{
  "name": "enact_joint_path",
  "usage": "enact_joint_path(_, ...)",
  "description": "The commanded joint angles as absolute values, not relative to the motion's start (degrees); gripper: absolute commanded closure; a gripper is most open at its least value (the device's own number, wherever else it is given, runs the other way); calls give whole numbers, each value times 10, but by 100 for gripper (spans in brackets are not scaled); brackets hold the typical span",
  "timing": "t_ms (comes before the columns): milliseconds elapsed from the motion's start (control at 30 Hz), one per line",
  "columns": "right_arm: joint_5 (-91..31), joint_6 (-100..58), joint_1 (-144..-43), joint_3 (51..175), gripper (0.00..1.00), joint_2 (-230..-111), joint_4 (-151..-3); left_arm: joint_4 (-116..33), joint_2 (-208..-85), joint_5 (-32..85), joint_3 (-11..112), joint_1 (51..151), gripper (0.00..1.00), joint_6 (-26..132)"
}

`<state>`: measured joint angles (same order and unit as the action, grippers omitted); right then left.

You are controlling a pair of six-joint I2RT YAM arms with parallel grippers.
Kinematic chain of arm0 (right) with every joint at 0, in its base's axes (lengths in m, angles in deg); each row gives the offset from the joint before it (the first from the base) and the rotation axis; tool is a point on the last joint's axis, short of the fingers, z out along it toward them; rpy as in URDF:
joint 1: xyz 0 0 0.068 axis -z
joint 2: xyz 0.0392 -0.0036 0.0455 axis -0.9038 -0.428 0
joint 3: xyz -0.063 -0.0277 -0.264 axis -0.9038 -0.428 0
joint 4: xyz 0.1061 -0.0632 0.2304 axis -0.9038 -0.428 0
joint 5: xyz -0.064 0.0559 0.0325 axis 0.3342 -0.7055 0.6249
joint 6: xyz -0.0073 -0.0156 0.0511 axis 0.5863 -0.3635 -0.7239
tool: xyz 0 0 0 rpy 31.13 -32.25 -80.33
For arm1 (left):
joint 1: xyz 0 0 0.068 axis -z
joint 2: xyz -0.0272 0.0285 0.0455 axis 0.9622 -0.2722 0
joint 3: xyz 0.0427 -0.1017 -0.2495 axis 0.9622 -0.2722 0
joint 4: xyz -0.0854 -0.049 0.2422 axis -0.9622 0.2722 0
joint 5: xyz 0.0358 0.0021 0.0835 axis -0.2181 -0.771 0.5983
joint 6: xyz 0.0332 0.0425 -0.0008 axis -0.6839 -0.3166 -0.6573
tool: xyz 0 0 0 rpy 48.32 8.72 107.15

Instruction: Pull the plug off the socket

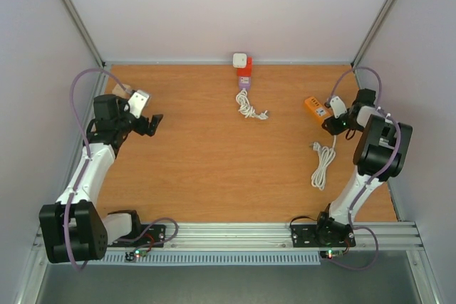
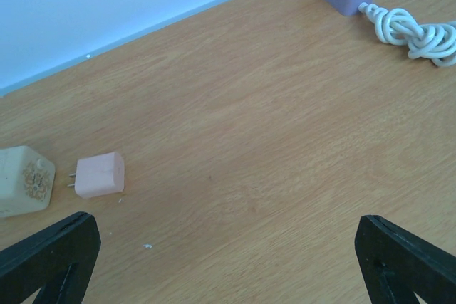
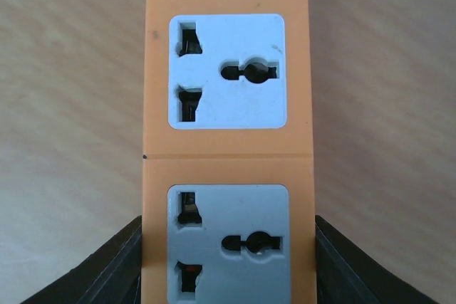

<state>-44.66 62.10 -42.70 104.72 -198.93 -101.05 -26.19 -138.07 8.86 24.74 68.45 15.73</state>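
Observation:
My right gripper should next move the orange power strip (image 1: 314,106) outward toward the far wall, onto the bare wood beyond it, and let it go, because the sockets that show on it are empty.
An orange power strip (image 1: 314,106) lies at the right; its white cable (image 1: 323,165) trails toward me. My right gripper (image 1: 328,119) is shut on this strip. In the right wrist view the strip (image 3: 228,154) sits between my fingers (image 3: 107,268), which touch both its sides, and its two visible sockets are empty. A purple power strip (image 1: 244,80) with a red block and a white plug (image 1: 241,60) on it lies at the far middle. My left gripper (image 1: 151,124) is open and empty, far to its left.
A small pale pink plug adapter (image 2: 100,174) and a cream block (image 2: 25,179) lie loose on the wood near my left gripper (image 2: 228,261). The purple strip's coiled white cable (image 2: 417,30) lies at the far right of the left wrist view. Walls enclose three sides.

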Motion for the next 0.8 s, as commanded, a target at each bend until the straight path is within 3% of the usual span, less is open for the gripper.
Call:
enact_joint_path(0,-380,649,-408,1106,58,-2056,-1026,-304,-1384,111,266,684,0,180)
enact_joint_path(400,-388,593,-406,1291,54,-2172,-1050,-351,-1369,182,249,684,0,222)
enact_joint_path(767,-463,541,-410,1360,30,-2159,-1114,-349,-1379,207,255,684,0,234)
